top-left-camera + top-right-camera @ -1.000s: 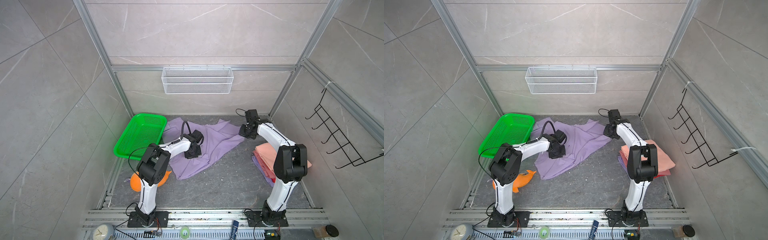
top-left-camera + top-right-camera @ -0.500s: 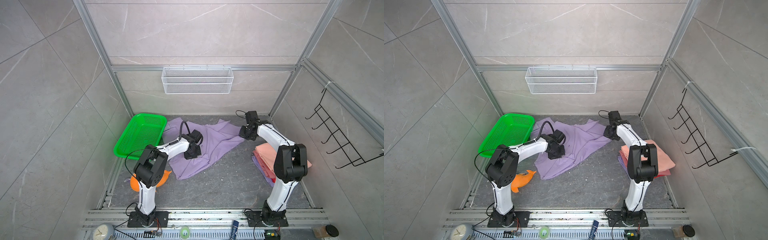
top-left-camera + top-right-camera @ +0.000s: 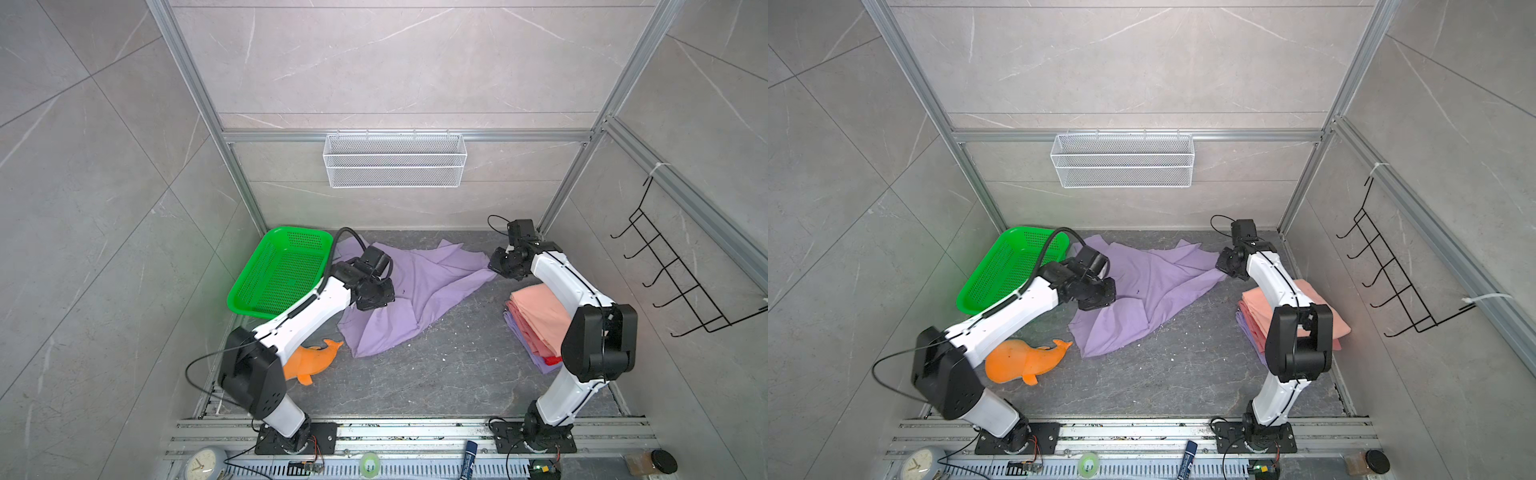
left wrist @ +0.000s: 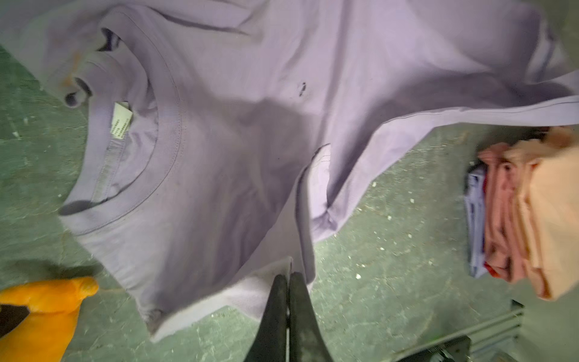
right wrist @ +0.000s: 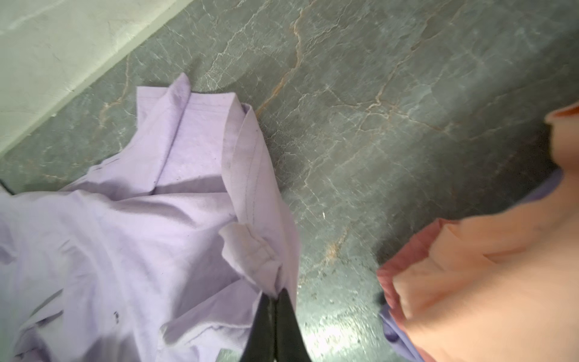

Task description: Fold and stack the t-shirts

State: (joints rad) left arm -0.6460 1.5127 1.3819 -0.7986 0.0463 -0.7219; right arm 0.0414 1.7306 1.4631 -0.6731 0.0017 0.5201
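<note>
My left gripper rises next, draws back over the bare floor before the shirt's near edge and releases the fold, since that edge is doubled over.
A lilac t-shirt (image 3: 419, 286) (image 3: 1150, 286) lies spread and wrinkled on the dark floor, its neckline and label showing in the left wrist view (image 4: 235, 125). My left gripper (image 3: 376, 297) (image 4: 289, 277) is shut on a fold at the shirt's left edge. My right gripper (image 3: 494, 266) (image 5: 275, 293) is shut on a bunched corner at the shirt's right end (image 5: 141, 235). A stack of folded t-shirts (image 3: 536, 316) (image 3: 1254, 309) (image 4: 532, 213) sits at the right under my right arm, salmon-pink on top, with red and lilac below.
A green basket (image 3: 282, 270) (image 3: 1005, 270) stands at the back left, close to my left arm. An orange plush dolphin (image 3: 311, 361) (image 3: 1021, 359) lies by the left arm's base. A white wire basket (image 3: 395, 160) hangs on the back wall, a black hook rack (image 3: 681, 282) on the right wall.
My left gripper has closed on the lilac shirt's edge and the left arm has lifted it. The right gripper has stayed shut on its corner, almost still.
</note>
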